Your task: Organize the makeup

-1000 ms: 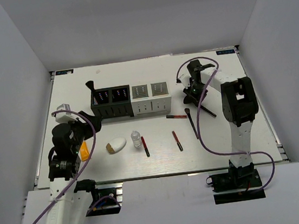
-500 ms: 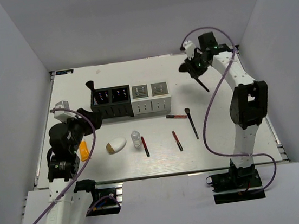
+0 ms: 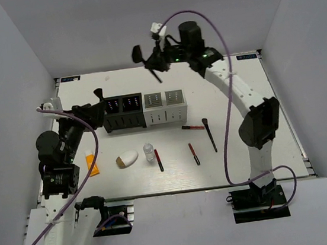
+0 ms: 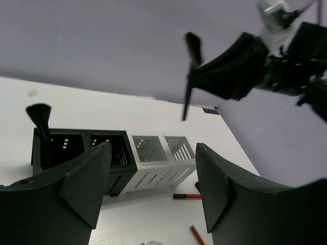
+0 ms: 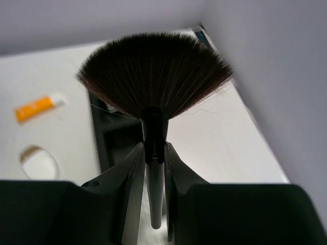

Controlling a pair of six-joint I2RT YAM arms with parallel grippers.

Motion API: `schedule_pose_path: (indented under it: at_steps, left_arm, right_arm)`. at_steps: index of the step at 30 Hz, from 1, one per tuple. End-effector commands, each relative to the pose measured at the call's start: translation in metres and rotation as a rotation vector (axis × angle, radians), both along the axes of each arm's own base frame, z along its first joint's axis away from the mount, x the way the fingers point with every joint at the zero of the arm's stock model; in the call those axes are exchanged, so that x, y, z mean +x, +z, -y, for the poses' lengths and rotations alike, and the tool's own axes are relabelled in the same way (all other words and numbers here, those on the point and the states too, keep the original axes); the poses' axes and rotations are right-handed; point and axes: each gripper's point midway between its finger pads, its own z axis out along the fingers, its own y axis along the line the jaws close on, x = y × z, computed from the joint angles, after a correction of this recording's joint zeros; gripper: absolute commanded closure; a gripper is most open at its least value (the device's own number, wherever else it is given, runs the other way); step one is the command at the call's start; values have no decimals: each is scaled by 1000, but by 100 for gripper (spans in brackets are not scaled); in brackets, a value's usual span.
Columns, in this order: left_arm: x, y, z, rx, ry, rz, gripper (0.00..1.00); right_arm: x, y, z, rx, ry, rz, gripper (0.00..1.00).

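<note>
The fan brush (image 3: pixel 139 55) should move with my right gripper to the left in the top view and down over the black box's left slot, where the other brush already stands. Then my right gripper should let it go.
My right gripper (image 3: pixel 155 64) hangs high over the back of the table, shut on a black fan brush (image 3: pixel 139 55) by its handle; the bristles (image 5: pixel 153 76) spread just past the fingers (image 5: pixel 134 168). My left gripper (image 3: pixel 94 114) is open and holds nothing, left of the black organizer box (image 3: pixel 120 113). Another brush (image 3: pixel 99 95) stands in that box's left slot. On the table lie an orange tube (image 3: pixel 91 164), a white sponge (image 3: pixel 128 158), a clear bottle (image 3: pixel 149 152), three red-and-black sticks (image 3: pixel 158 160) and a black brush (image 3: pixel 210 134).
A white slotted box (image 3: pixel 164 106) adjoins the black one on its right. In the left wrist view the boxes (image 4: pixel 153 158) lie ahead between the open fingers (image 4: pixel 89 176), with the right arm (image 4: pixel 240 66) overhead. White walls enclose the table (image 3: pixel 246 160).
The right arm has lifted the fan brush from the table's back right and swung it up and left, over the boxes. The left gripper rose and moved slightly left.
</note>
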Motion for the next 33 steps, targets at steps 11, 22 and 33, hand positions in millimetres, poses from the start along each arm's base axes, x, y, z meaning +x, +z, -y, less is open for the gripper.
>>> schedule_pose_path:
  at_steps: [11,22,33]
  left_arm:
    - [-36,28,-20,40,96,57,24]
    - [-52,23,-27,33,134,31,24]
    - [-52,18,-25,12,120,-1,20]
  right_arm:
    - [-41,29,-172,469,217,10,100]
    - [-39,-35,-207,451,140,-35,100]
    - [-27,-86,-207,338,95,-16,95]
